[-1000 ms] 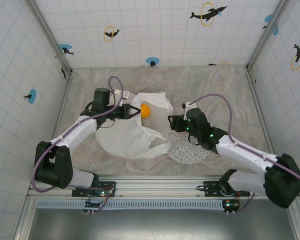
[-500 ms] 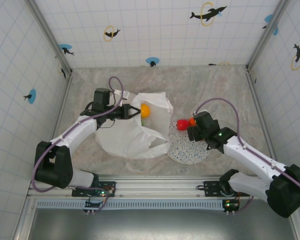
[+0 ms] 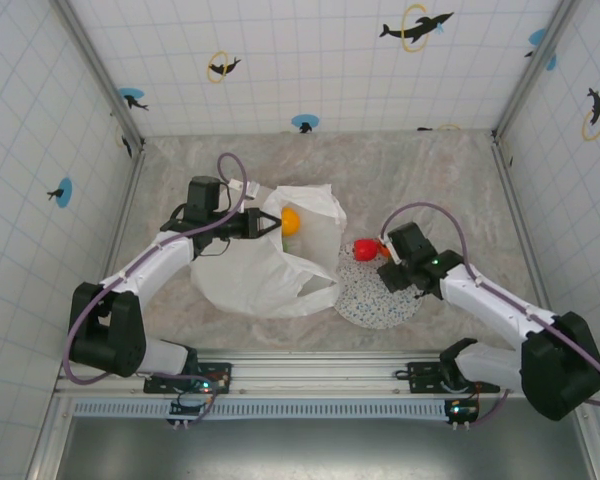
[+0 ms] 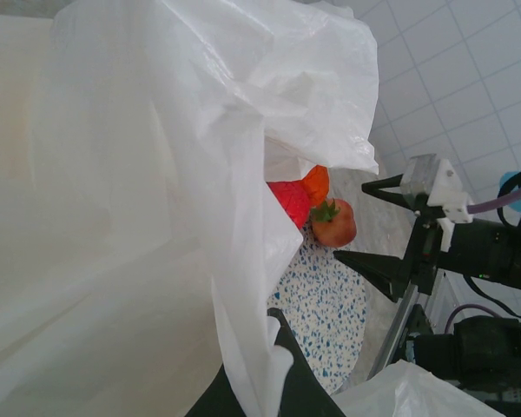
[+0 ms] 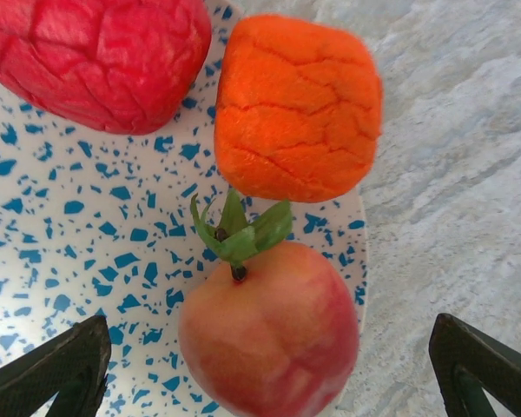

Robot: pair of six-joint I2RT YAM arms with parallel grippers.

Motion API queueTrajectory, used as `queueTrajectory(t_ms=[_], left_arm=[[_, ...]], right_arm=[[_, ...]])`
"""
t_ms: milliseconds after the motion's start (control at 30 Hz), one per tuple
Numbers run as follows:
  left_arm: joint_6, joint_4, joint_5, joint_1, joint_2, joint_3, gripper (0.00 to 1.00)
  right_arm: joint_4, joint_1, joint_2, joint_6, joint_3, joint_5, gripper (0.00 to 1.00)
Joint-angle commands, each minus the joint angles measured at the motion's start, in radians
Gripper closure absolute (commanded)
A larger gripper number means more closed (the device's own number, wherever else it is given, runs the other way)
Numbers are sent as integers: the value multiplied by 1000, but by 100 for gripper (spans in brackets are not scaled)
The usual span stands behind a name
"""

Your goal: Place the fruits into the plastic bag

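Observation:
My right gripper lowers along the sides of the reddish apple next and closes on it.
The white plastic bag (image 3: 265,270) lies left of centre, and my left gripper (image 3: 268,226) is shut on its rim (image 4: 273,347), holding the mouth up. A yellow-orange fruit (image 3: 291,220) sits inside the bag. On the speckled plate's far edge lie a red fruit (image 5: 95,61), an orange fruit (image 5: 300,109) and a reddish apple with a green leaf (image 5: 269,330). My right gripper (image 5: 269,373) is open, with one finger on each side of the apple and not touching it. From the left wrist view, the red fruit (image 4: 288,201), orange fruit (image 4: 316,182), apple (image 4: 334,224) and the open right gripper (image 4: 369,228) show beyond the bag.
The round speckled plate (image 3: 370,300) rests on the marble floor beside the bag's right edge. Tiled walls close in the left, back and right sides. Bare floor (image 3: 430,180) stretches behind and right of the plate.
My right gripper has drawn back to the right from over the bag's edge, uncovering the red and orange fruits, and now sits at the apple. The left gripper has kept still.

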Motion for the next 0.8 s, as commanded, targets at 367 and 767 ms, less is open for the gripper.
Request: queueTrajectory(t_ms=[367, 767], left_arm=[[21, -13, 8, -1, -9, 11, 100], [16, -13, 9, -2, -5, 9, 100]], right_arm=[[-16, -50, 116, -142, 11, -156, 10], [-31, -39, 112, -151, 22, -201, 32]])
